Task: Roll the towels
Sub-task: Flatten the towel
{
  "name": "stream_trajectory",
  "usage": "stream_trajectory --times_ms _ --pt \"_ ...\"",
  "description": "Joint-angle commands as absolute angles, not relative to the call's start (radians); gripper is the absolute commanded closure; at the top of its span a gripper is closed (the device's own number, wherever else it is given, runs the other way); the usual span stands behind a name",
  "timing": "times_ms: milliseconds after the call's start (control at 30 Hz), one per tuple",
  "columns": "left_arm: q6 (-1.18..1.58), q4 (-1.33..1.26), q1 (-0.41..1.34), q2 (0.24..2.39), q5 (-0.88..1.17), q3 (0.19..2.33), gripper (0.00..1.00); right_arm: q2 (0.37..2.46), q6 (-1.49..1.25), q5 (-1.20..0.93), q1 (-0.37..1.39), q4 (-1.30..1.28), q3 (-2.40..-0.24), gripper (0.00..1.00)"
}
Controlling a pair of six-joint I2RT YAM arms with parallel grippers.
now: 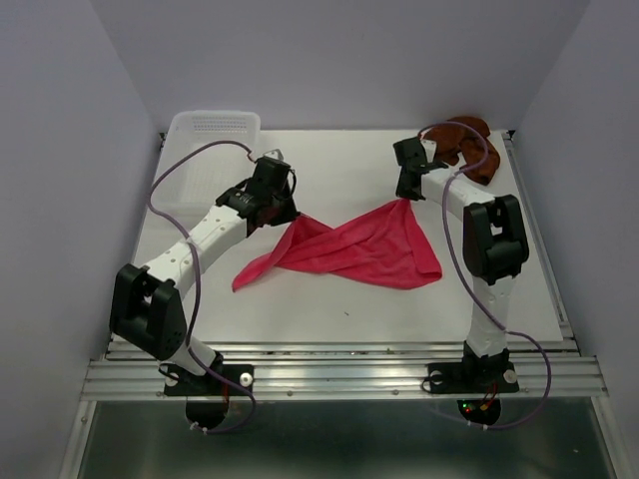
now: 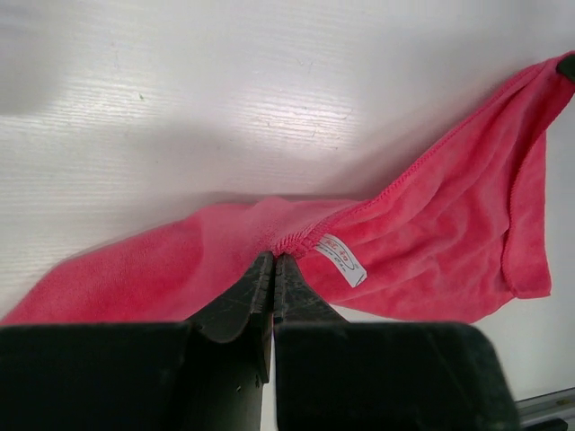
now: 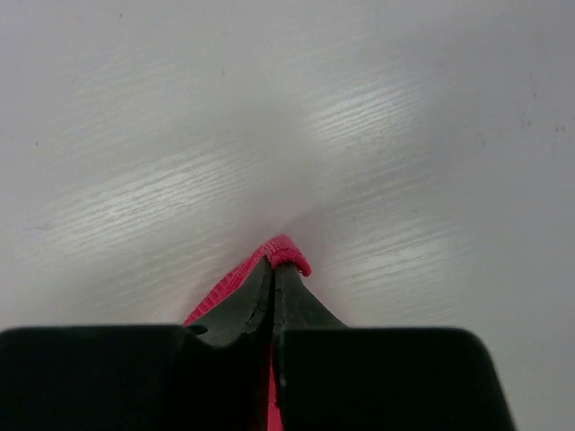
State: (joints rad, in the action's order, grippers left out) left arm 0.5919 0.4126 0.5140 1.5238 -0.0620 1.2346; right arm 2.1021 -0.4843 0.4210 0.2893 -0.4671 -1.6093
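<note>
The towel lies twisted, so next I will lift its corner in my left gripper, carry it outward and release it while still high in the air, to let it drop onto bare tabletop beside the basket.
The pink-red towel [image 1: 349,249] lies stretched and twisted across the middle of the table. My left gripper [image 1: 292,213] is shut on its left upper corner; the left wrist view shows the hem pinched at the fingertips [image 2: 274,256], beside a white label [image 2: 341,260]. My right gripper [image 1: 406,197] is shut on the right upper corner, a small fold of red cloth [image 3: 286,254] sticking out past the tips. The rust brown towel [image 1: 469,145] lies bunched at the far right corner, behind the right arm.
A translucent white plastic basket [image 1: 205,135] stands at the far left corner, just behind the left arm. Purple cables loop off both arms. The table's metal front rail [image 1: 339,374] runs along the near edge.
</note>
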Motion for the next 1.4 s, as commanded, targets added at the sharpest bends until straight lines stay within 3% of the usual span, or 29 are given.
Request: stream_trajectory --times_ms 0,300,600,933,1167,1233,1267,1333,1367 --pt "0.597 0.373 0.491 1.404 -0.115 1.246 1.00 1.915 -0.265 0.472 0.285 -0.347 -1.570 0.99" --pt "0.661 0.396 0.456 1.220 -0.207 1.278 1.00 1.357 -0.012 0.365 0.267 -0.155 -1.203 0.99" --pt "0.703 0.505 0.436 1.043 -0.342 1.354 1.00 0.932 0.121 0.353 0.255 -0.158 -1.166 0.99" --pt "0.723 0.543 0.393 1.061 -0.371 1.428 1.00 0.729 0.210 0.448 0.255 -0.195 -1.183 0.99" --pt "0.680 0.456 0.357 1.403 -0.221 1.495 1.00 0.836 0.157 0.496 0.255 -0.198 -1.026 0.99" --pt "0.655 0.449 0.356 1.498 -0.178 1.532 0.86 0.929 0.129 0.473 0.241 -0.193 -0.965 0.99" --pt "0.643 0.446 0.356 1.597 -0.158 1.554 0.65 0.966 0.112 0.456 0.226 -0.189 -0.951 0.99" --pt "0.618 0.436 0.357 1.692 -0.097 1.614 0.33 1.087 0.080 0.387 0.178 -0.155 -0.921 0.99" --pt "0.611 0.455 0.359 1.772 -0.077 1.668 0.10 1.129 0.063 0.318 0.119 -0.143 -0.917 0.99"
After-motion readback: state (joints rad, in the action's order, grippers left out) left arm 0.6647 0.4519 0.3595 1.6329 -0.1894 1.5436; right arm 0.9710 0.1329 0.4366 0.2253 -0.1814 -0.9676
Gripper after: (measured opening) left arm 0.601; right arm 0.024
